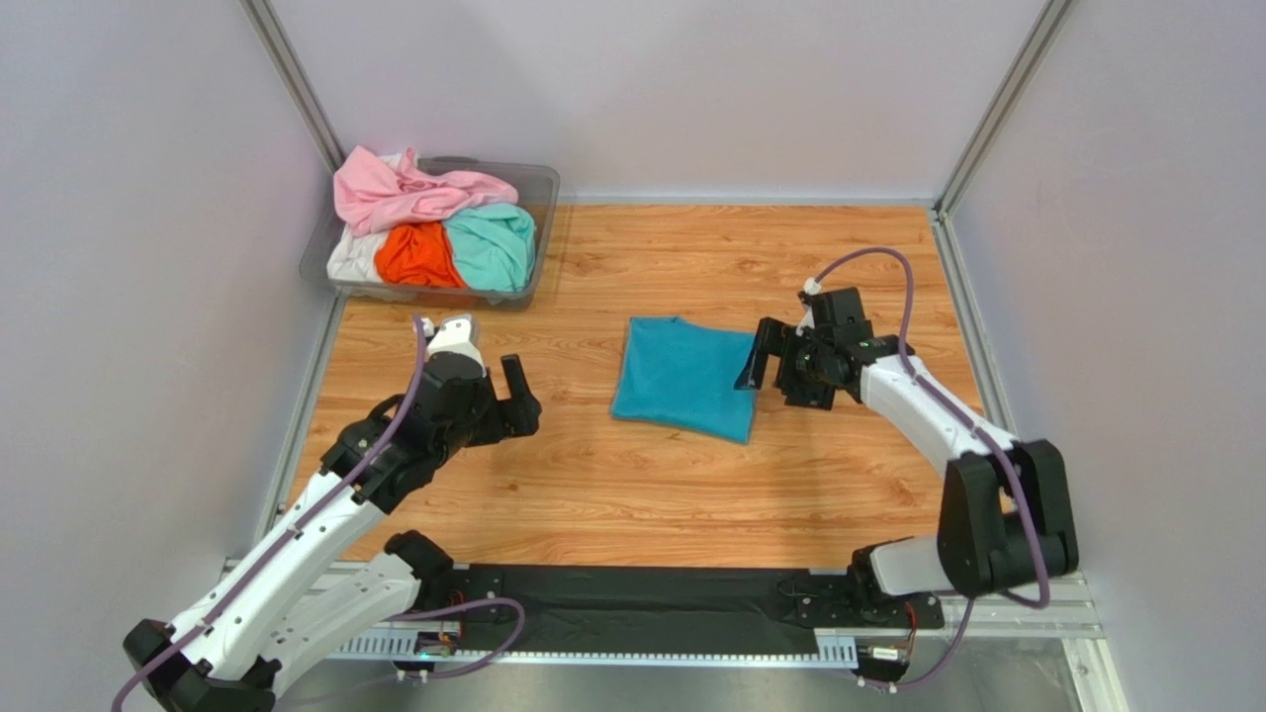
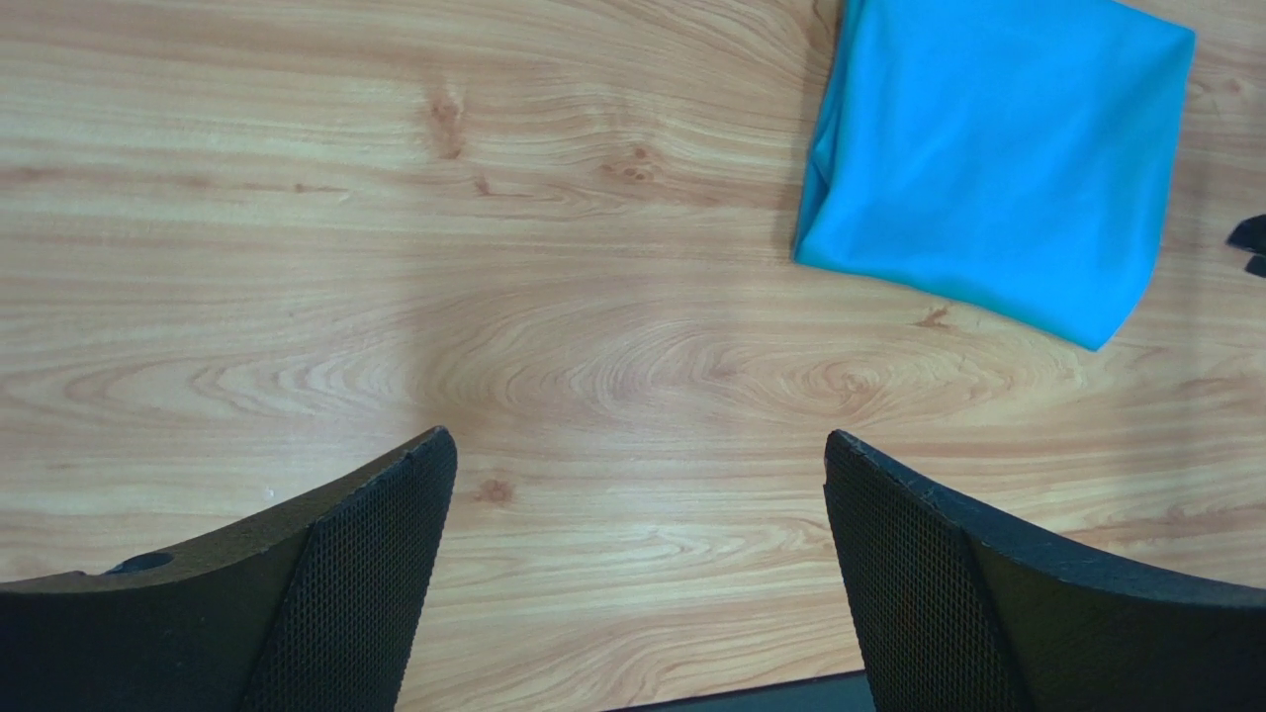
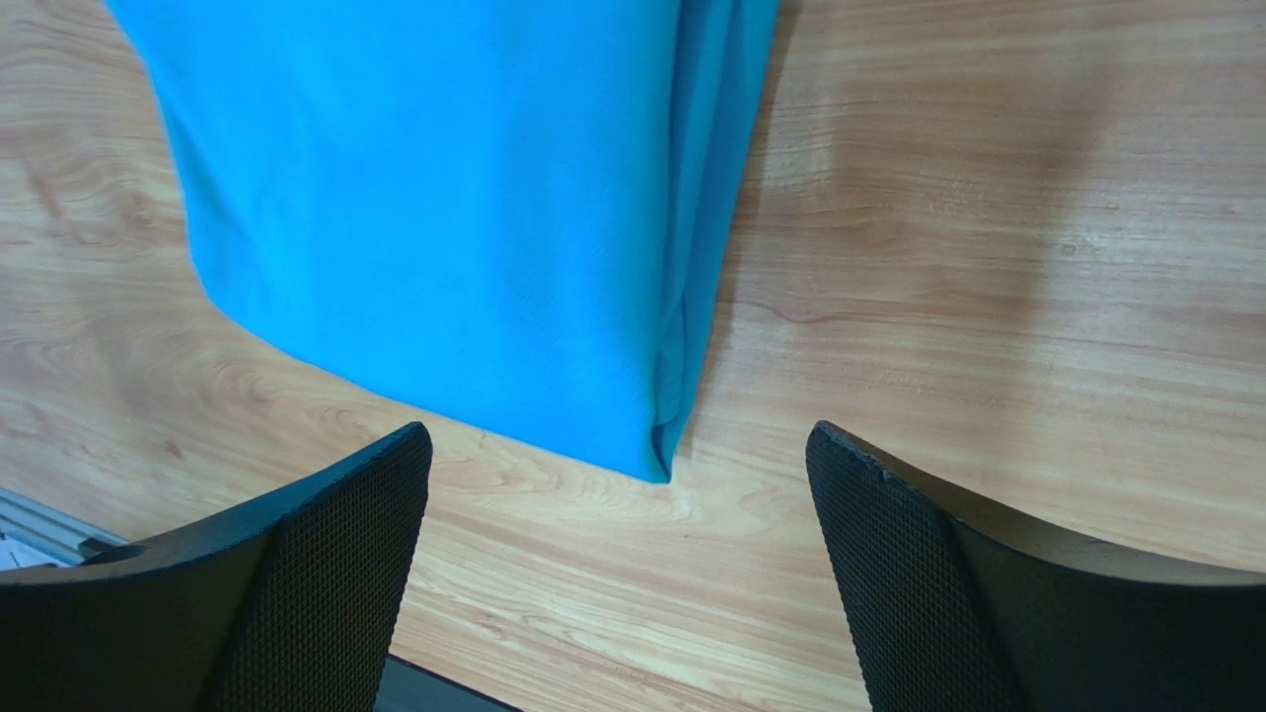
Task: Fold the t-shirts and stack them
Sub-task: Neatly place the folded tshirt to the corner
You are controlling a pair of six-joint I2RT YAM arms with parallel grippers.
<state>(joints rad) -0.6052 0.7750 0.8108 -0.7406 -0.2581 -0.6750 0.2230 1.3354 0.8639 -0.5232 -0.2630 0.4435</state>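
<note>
My right gripper moves down onto the middle of the t-shirt's edge [image 1: 752, 395] [image 3: 715, 200] next and closes, because the teal-blue t-shirt's folded layers lie together along its nearest side edge.
A folded teal-blue t-shirt [image 1: 685, 377] lies flat in the middle of the wooden table; it also shows in the left wrist view [image 2: 996, 156] and the right wrist view [image 3: 446, 208]. My right gripper [image 1: 761, 358] is open and empty, just off the shirt's right edge. My left gripper [image 1: 520, 395] is open and empty, over bare wood to the left of the shirt. Crumpled pink [image 1: 416, 190], orange [image 1: 418, 257], mint green [image 1: 497, 245] and white [image 1: 354, 261] t-shirts lie piled in a tub.
The clear plastic tub [image 1: 537, 187] stands at the back left corner of the table [image 1: 639, 490]. Grey walls with metal rails close in the left, back and right. A black strip [image 1: 639, 601] runs along the near edge between the arm bases.
</note>
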